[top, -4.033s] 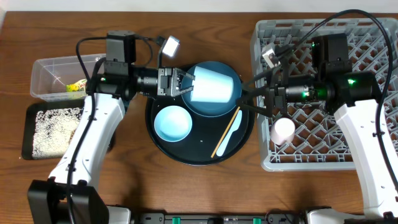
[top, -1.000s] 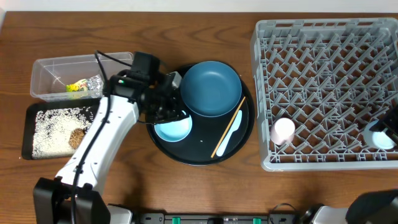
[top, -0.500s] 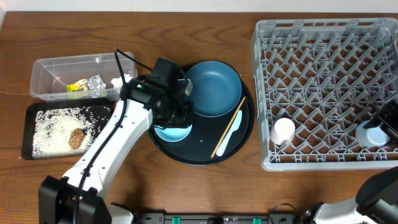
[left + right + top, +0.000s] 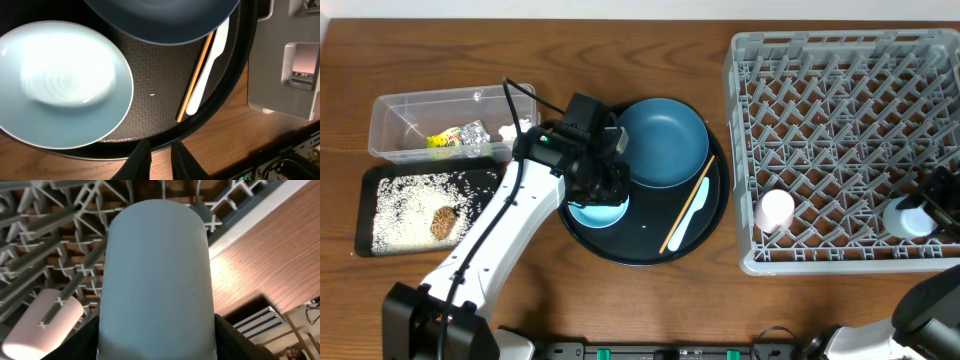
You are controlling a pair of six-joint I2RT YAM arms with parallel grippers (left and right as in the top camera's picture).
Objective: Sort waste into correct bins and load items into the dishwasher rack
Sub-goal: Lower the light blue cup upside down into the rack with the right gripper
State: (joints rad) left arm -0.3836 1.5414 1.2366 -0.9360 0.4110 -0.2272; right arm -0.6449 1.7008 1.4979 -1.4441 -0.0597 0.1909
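I should lower my right gripper toward the pink cup next and then open it, because free rack wires (image 4: 850, 219) (image 4: 94, 275) show between the light blue cup and the pink cup.
My left gripper (image 4: 603, 188) hovers over the black round tray (image 4: 620, 245), above the light blue bowl (image 4: 592, 212); in the left wrist view its fingers (image 4: 160, 150) are almost together and empty, near the tray's front rim (image 4: 165, 135). The tray also holds a dark blue plate (image 4: 660, 140), a wooden chopstick (image 4: 685, 205) and a white knife (image 4: 692, 215). My right gripper (image 4: 926, 200) is shut on a light blue cup (image 4: 155, 275), held over the grey dishwasher rack (image 4: 840, 60) at its front right. A pink cup (image 4: 775, 210) lies in the rack.
A clear bin (image 4: 390, 110) with wrappers stands at the back left. A black tray (image 4: 370, 180) with rice and a brown scrap lies in front of it. The rack's front wall (image 4: 820, 262) borders bare wooden table.
My left arm swung right over the light blue bowl and then stopped. My right gripper moved a little left into the rack with the cup.
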